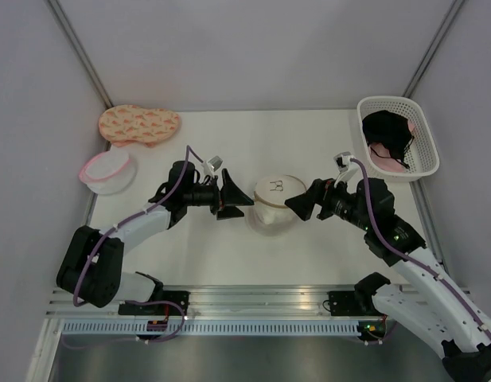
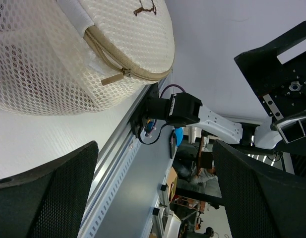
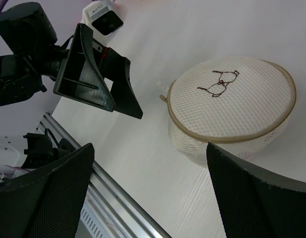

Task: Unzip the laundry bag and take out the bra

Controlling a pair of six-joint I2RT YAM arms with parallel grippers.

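Note:
My left gripper moves outward and turns onto the bag's brown zip rim beyond the pull next, because the bag is zipped shut with its rim unheld.
The laundry bag (image 1: 275, 205) is a round cream mesh bag with a brown zip rim, zipped shut, in the middle of the table. It also shows in the left wrist view (image 2: 78, 49), with its zip pull (image 2: 114, 78) hanging free, and in the right wrist view (image 3: 231, 106). My left gripper (image 1: 233, 199) is open just left of the bag, not touching it. My right gripper (image 1: 301, 203) is open just right of the bag, not touching it. The bra is hidden.
A white basket (image 1: 424, 135) at the back right holds a black garment (image 1: 388, 131) and a pink garment (image 1: 388, 163). A pink-rimmed white round bag (image 1: 108, 169) and a flat orange patterned pouch (image 1: 139, 124) lie at the back left.

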